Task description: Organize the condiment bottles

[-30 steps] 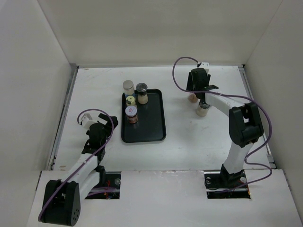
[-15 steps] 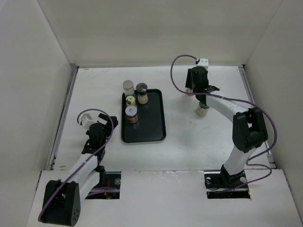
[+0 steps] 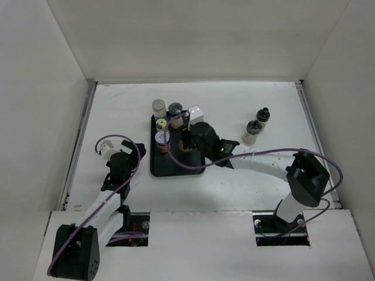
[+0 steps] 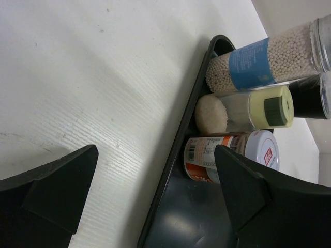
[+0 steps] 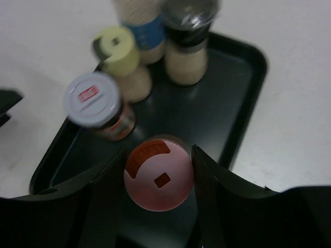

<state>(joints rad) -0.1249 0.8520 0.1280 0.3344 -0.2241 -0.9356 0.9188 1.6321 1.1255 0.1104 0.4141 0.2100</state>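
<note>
My right gripper holds the pink-lidded bottle (image 5: pixel 159 174) and will next carry it left in the top view, then lower and release it on the tray's bare near corner (image 5: pixel 66 168) below.
The black tray (image 3: pixel 190 165) holds several condiment bottles at its far left: a white-lidded one (image 3: pixel 158 106), a dark-lidded one (image 3: pixel 175 109), a yellow-lidded one (image 3: pixel 162 124) and a white-capped one with an orange label (image 3: pixel 162 139). My right gripper (image 3: pixel 186 143) is over the tray's middle, shut on a pink-lidded bottle (image 5: pixel 159 174). Two more bottles, grey-lidded (image 3: pixel 252 132) and black-lidded (image 3: pixel 262 117), stand on the table at the right. My left gripper (image 3: pixel 120 165) is open and empty, left of the tray, with the tray's edge (image 4: pixel 173 165) between its fingers.
White walls close the table on three sides. In the left wrist view a blue-labelled bottle (image 4: pixel 258 62), the yellow-lidded one (image 4: pixel 248 108) and the orange-labelled one (image 4: pixel 227 152) crowd the tray's corner. The tray's near and right parts (image 5: pixel 222 98) are bare.
My right arm has swung from the far right of the table to over the tray, carrying the pink-lidded bottle. The two right-hand bottles now show. The left arm has not moved.
</note>
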